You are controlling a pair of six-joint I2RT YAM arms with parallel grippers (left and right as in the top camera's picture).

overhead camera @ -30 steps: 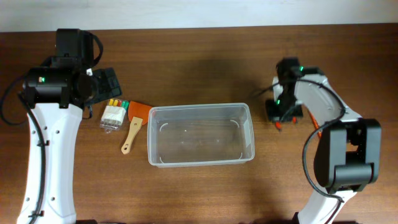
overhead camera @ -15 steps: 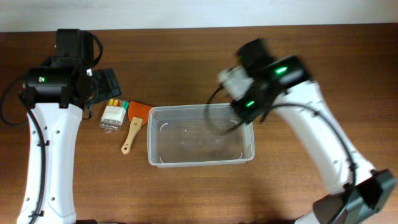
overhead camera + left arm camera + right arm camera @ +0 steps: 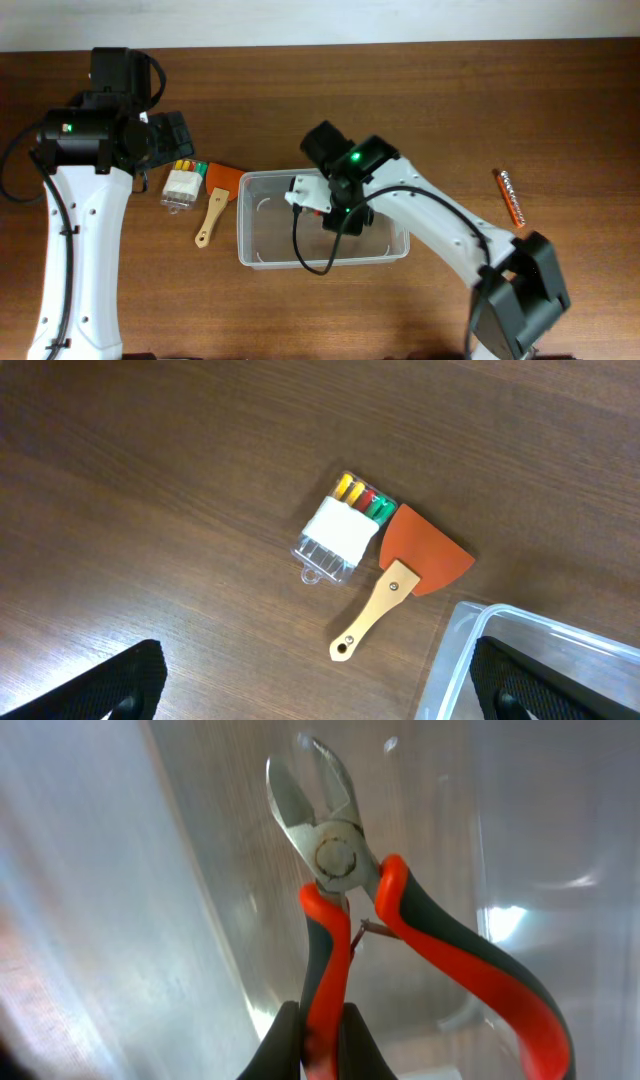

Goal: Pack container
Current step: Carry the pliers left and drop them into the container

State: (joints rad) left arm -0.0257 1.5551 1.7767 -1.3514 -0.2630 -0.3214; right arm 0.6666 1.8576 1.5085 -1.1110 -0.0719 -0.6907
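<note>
My right gripper needs to go down farther into the clear plastic container point(image 3: 248, 225) and let go of the side cutters on the container's bare bottom, because the cutters' blades are still hanging above it.
The clear plastic container point(image 3: 248, 225) lies in the middle of the table. My right gripper point(image 3: 341, 214) reaches down inside it, shut on one red-and-black handle of a pair of side cutters point(image 3: 335, 860). In the right wrist view the gripper point(image 3: 322, 1032) holds the cutters with their steel jaws pointing at the container's floor point(image 3: 160, 920). My left gripper point(image 3: 168, 135) is open and empty at the left. In the left wrist view its fingers point(image 3: 320, 690) spread above bare wood, with the container's corner point(image 3: 480, 650) beside the right finger.
An orange scraper with a wooden handle point(image 3: 214, 198) point(image 3: 424, 556) and a small clear pack of coloured bits point(image 3: 183, 184) point(image 3: 340, 530) lie left of the container. A thin orange tool point(image 3: 511, 197) lies at the far right.
My right arm has swung from the table's right side leftward into the container, carrying the cutters. The orange tool at the right is now uncovered. The left arm has not moved.
</note>
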